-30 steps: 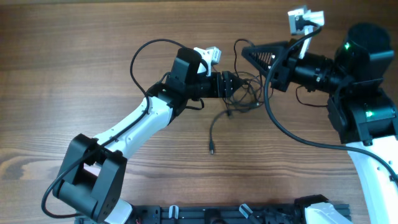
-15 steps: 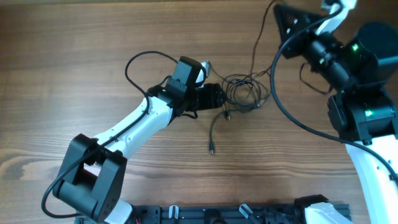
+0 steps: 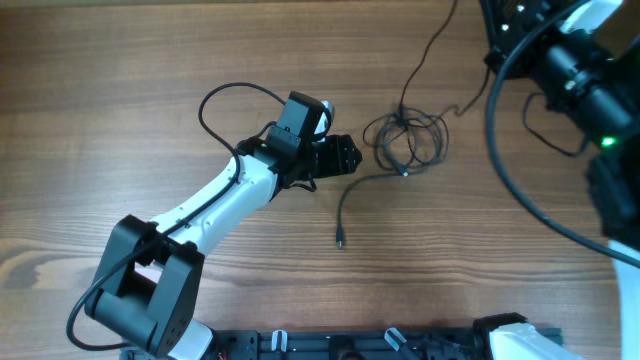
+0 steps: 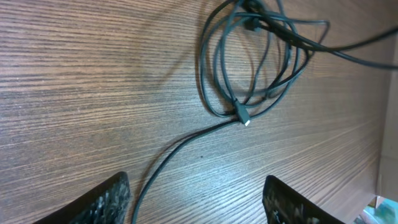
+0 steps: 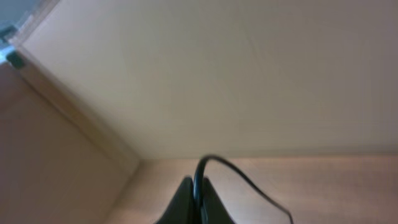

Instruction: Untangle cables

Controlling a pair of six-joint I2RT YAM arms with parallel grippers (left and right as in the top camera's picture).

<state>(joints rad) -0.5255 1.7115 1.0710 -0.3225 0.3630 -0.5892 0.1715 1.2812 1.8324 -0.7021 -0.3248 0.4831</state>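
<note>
The open tabletop's wood is clear of the coil, so next my right gripper should swing to the right in the overhead view and tilt down over it.
The cables point(image 3: 408, 140) lie as a loose coil of thin dark cords right of the table's middle, also in the left wrist view point(image 4: 249, 68). One strand runs from the coil down to a plug end point(image 3: 340, 241). Another strand point(image 3: 425, 55) rises from the coil toward the top edge. My left gripper point(image 3: 345, 155) is open and empty just left of the coil; its fingers point(image 4: 199, 202) straddle the loose strand. My right gripper point(image 5: 198, 199) is shut on a cable strand point(image 5: 239, 174), lifted high at the top right and facing away from the table.
The left arm point(image 3: 220, 195) reaches across the wooden table point(image 3: 120, 90) from the front left. Its own thicker black wire point(image 3: 225, 95) loops above it. The right arm point(image 3: 580, 80) fills the top right corner. A black rail point(image 3: 350, 345) runs along the front edge.
My right gripper has pulled up and back toward the top right with a cable strand, drawing it out of the coil. The coil shifted right. The left gripper has drawn back from the coil.
</note>
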